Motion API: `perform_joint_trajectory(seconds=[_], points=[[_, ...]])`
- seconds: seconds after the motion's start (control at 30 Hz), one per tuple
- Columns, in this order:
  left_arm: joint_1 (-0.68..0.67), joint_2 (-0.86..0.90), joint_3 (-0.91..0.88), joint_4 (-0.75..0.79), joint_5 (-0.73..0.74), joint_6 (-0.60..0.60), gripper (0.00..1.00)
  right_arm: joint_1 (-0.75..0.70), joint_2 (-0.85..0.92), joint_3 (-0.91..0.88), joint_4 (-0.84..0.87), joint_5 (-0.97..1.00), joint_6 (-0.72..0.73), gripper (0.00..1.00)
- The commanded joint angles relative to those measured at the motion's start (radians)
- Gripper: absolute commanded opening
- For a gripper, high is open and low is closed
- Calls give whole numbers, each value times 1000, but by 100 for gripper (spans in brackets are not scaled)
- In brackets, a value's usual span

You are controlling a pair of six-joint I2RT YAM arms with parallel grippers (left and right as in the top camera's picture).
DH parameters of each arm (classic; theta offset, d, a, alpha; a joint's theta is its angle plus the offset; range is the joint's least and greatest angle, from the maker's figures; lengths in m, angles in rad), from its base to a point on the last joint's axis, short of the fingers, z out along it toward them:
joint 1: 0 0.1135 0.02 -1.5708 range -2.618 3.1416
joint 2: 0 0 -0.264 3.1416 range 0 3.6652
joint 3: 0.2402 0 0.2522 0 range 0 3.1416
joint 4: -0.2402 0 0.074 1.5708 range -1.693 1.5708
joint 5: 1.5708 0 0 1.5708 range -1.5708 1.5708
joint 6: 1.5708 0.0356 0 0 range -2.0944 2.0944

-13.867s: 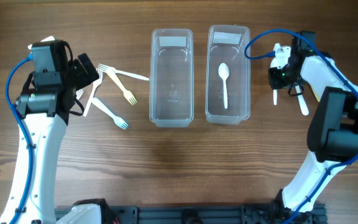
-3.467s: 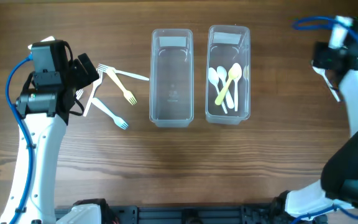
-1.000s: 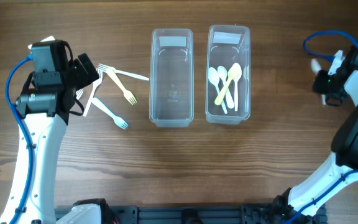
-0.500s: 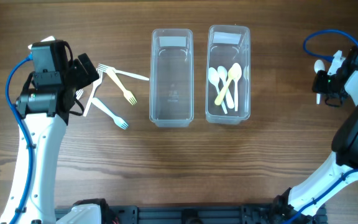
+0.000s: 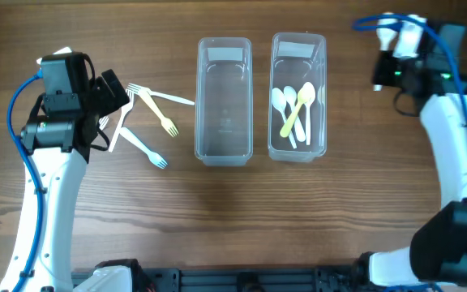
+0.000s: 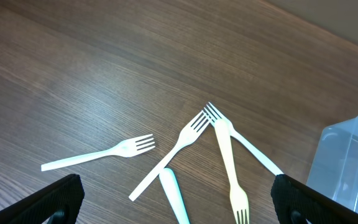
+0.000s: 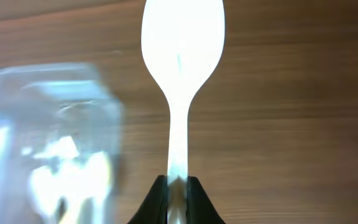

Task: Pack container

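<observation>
My left gripper should move down and back next, turning, onto the blue fork's handle (image 5: 134, 141) (image 6: 174, 196). Its fingers are open and that handle is uncovered.
Two clear containers stand side by side at mid-table: the left container (image 5: 224, 101) is empty, the right container (image 5: 297, 97) holds white and yellow spoons (image 5: 297, 109). My right gripper (image 5: 389, 70) hovers just right of the right container, shut on the handle of a white spoon (image 7: 180, 74), whose bowl points away from the fingers. The same gripper (image 7: 177, 184) shows in the right wrist view, with that container (image 7: 48, 143) blurred at the left. Several plastic forks (image 5: 154, 115) lie left of the containers. My left gripper (image 5: 108, 101) hangs open above them, holding nothing.
In the left wrist view the forks (image 6: 229, 158) lie fanned out on the wood, one white fork (image 6: 98, 154) apart to the left, and the empty container's corner (image 6: 350, 162) shows at the right edge. Bare wooden table (image 5: 233, 219) fills the front.
My right gripper has shut on a white spoon at the table's right side and carried it up and left, close to the right container. The left arm has stayed still.
</observation>
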Motion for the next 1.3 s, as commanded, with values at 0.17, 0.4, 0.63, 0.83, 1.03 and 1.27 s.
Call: perform_joint_trajectory(seconds=[0.17,0.4,0.63,0.83,1.03,1.27], points=[[4,-4,18,0,-10,9,100,301,50,-11,-85,-8,205,4],[4,-4,18,0,-60,10,100,372,189,-11,-80,18,260,15],[4,-4,18,0,-63,10,100,370,169,-5,-21,105,90,51],[4,-4,18,46,-27,2,100,283,51,19,0,236,32,74],[4,-4,18,-3,222,2,100,14,-114,20,-36,179,18,80],[3,60,17,-68,214,-104,100,-217,-152,18,-125,96,22,85]])
